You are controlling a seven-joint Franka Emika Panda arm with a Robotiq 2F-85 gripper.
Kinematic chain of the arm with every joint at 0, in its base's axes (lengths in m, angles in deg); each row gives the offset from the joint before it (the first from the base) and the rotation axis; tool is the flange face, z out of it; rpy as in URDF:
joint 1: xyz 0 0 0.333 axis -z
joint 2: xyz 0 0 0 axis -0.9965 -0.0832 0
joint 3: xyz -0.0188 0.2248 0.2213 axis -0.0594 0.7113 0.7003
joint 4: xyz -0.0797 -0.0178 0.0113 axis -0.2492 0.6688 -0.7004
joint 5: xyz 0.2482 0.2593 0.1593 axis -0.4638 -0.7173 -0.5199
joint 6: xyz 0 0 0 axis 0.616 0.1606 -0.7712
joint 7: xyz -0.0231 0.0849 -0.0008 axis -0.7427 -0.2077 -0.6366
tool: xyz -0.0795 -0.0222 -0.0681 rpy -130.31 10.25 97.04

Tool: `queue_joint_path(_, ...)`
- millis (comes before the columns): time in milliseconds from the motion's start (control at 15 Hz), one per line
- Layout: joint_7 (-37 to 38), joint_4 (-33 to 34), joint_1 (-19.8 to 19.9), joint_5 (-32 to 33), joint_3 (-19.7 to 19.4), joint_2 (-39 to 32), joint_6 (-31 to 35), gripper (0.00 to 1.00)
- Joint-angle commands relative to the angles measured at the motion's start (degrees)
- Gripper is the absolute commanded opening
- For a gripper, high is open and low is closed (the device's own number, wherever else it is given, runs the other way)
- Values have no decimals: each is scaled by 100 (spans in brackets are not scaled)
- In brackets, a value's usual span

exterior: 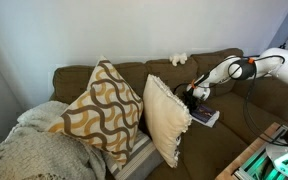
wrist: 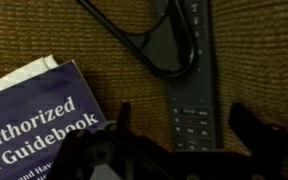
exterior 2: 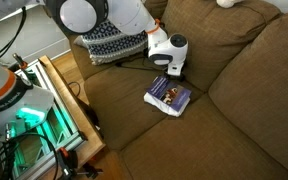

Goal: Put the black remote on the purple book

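The robot's gripper should next stay low over the seat and close its fingers inward onto the long sides of the black remote (wrist: 189, 70), because one end of the remote is already between them.
The black remote (wrist: 189, 70) lies on the brown sofa seat and runs lengthwise up the wrist view, with its buttons showing. My gripper (wrist: 184, 120) is open; its two fingers straddle the remote's lower end with a gap on each side. The purple book (wrist: 39, 120) lies flat just left of the remote, white lettering on its cover. In both exterior views the gripper (exterior 2: 172, 68) (exterior: 197, 93) hangs low over the seat just behind the book (exterior 2: 169, 95) (exterior: 206, 117). The gripper hides the remote there.
A black cable (wrist: 144, 45) loops on the seat beside the remote's upper end. A patterned cushion (exterior: 102, 110) and a cream cushion (exterior: 167, 118) stand on the sofa. A wooden table (exterior 2: 59, 95) with green-lit equipment stands by the sofa's front.
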Motion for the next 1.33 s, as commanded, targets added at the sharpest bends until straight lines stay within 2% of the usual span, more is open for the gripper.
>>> queue_joint_path(0, 428, 891, -142, 155, -244, -610, -768, 100)
queue_joint_path(67, 521, 1024, -159, 180, -315, -690, -1100, 100)
queue_joint_path(133, 564, 443, -147, 252, -309, -253, -1212, 100)
queue_joint_path(200, 604, 539, -134, 284, -316, -291, -1320, 100)
queue_joint_path(533, 707, 643, -83, 332, -292, -313, -1156, 99)
queue_joint_path(600, 740, 616, -121, 353, -330, -317, -1096, 94)
queue_joint_path(667, 749, 586, -137, 373, -336, -313, -1084, 74)
queue_joint_path(733, 744, 581, -149, 393, -339, -320, -1063, 70)
queue_joint_path(1067, 694, 684, -145, 593, -355, -321, -1394, 30)
queue_joint_path(1267, 518, 791, -65, 727, -281, -309, -1674, 13)
